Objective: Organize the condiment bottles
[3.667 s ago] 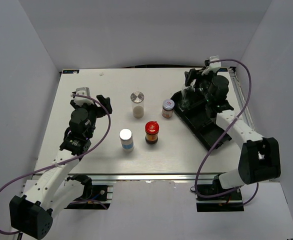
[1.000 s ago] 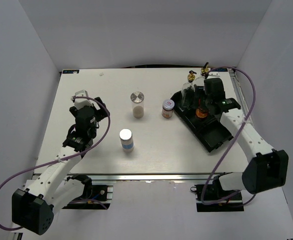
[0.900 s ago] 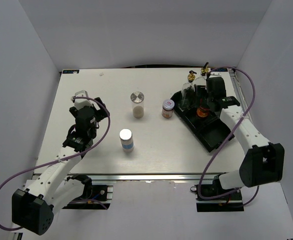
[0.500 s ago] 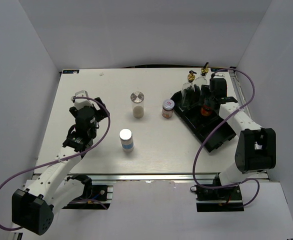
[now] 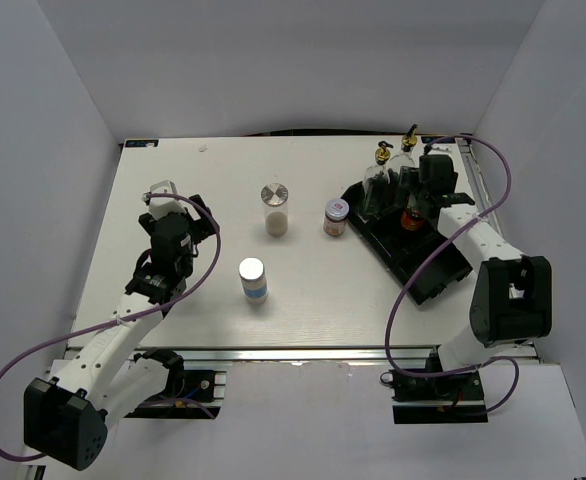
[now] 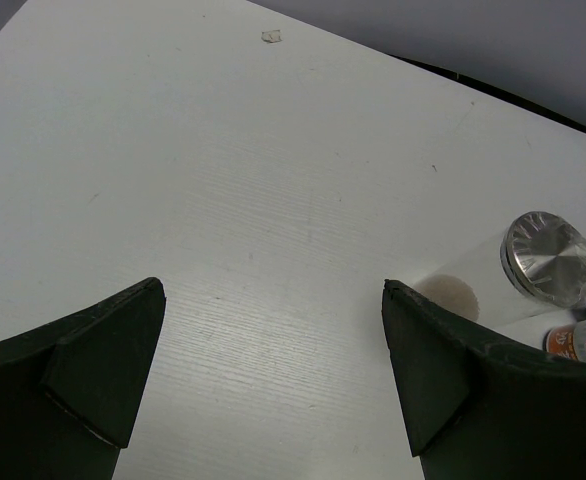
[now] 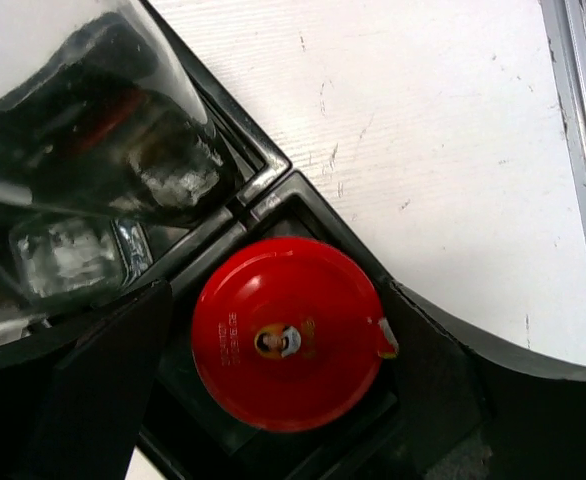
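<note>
The small silver-lidded jar [image 5: 336, 213] is still standing outside the tray, so my right gripper will next rise off the red lid, cross the tray and go down to it.
The red-lidded dark jar [image 5: 411, 218] [image 7: 288, 345] stands in a compartment of the black tray [image 5: 428, 272]. My right gripper [image 5: 414, 200] [image 7: 283, 352] straddles its lid, open, with a thin gap on each side. Two tall clear glass bottles with gold pourers [image 5: 375, 185] [image 5: 404, 165] stand in the tray's far end; one glass bottle [image 7: 93, 150] fills the right wrist view's upper left. On the table stand a silver-lidded bottle [image 5: 274, 207] [image 6: 538, 265], a small silver-lidded jar [image 5: 336, 216] [image 6: 583, 340] and a blue-labelled bottle [image 5: 253, 280]. My left gripper [image 5: 178, 196] [image 6: 273, 370] hangs open over bare table.
The tray's [image 7: 265, 188] nearer compartments hold nothing. A metal rail runs along the table's right edge [image 7: 578, 150], close behind the tray. Grey walls enclose the table on three sides.
My right gripper has opened off the red-lidded jar, which now stands free in the tray compartment. The left arm has moved down a little.
</note>
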You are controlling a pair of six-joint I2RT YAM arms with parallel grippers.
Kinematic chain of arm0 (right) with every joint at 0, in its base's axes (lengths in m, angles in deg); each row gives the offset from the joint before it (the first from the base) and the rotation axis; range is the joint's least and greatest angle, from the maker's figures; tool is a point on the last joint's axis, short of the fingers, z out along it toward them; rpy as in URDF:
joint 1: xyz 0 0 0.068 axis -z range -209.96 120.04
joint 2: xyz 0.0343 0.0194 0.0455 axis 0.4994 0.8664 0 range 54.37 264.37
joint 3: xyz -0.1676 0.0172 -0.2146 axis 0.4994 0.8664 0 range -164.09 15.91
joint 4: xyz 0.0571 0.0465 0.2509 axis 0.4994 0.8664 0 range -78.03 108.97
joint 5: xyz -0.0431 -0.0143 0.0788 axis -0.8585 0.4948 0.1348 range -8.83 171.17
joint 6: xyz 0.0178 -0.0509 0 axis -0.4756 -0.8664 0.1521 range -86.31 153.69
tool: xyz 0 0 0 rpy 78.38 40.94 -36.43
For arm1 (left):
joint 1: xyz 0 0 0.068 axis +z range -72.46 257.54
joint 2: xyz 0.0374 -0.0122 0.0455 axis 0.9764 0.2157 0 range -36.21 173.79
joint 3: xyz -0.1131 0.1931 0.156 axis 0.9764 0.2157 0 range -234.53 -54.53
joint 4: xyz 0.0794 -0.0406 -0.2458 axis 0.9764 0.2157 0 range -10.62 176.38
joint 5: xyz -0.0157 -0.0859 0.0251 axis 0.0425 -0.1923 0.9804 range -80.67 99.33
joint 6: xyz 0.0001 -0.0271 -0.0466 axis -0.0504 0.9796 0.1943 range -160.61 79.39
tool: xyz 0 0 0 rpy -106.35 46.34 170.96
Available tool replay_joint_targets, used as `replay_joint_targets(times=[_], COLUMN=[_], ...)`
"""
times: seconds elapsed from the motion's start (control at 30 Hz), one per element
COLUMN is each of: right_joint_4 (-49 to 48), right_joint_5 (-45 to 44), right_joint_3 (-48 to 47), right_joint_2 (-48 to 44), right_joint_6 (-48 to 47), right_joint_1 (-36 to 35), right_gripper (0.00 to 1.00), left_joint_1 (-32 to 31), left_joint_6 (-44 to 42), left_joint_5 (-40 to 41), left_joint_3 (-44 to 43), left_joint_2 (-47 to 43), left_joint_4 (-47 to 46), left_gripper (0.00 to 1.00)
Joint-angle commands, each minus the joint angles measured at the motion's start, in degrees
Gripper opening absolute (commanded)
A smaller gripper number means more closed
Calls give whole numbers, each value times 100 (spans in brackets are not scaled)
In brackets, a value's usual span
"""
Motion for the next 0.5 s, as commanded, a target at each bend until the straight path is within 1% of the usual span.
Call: replay_joint_targets(times=[0.0,0.17,0.27,0.3,0.4,0.43,0.47], right_joint_4=[209,404,518,553,807,895,1035], right_joint_5=[-13,101,338,635,1382,1437,1411], right_joint_3=[-351,-448,-501,-501,-545,-614,-650], right_joint_2=[-445,-1059,-1481,-1596,-1913,-1940,-1905], right_joint_6=[41,-91,-152,-205,-652,-784,-855], right_joint_1=[14,23,14,-3,-301,-728,-994], right_gripper=[90,89,89,89,89,89,89], left_joint_1=[-6,-6,-14,-6,-6,-14,-6], left_joint_6=[-36,-27,-27,-10,-1,-9,-1], left_joint_5=[-14,-40,-49,-49,-67,-67,-84], left_joint_3=[1,1,-16,-25,-25,-8,-8], left_joint_2=[-81,-46,-28,-37,-55,-55,-63], left_joint_4=[-13,-13,-5,4,-5,-22,-22], left_gripper=[98,98,98,98,98,98,98])
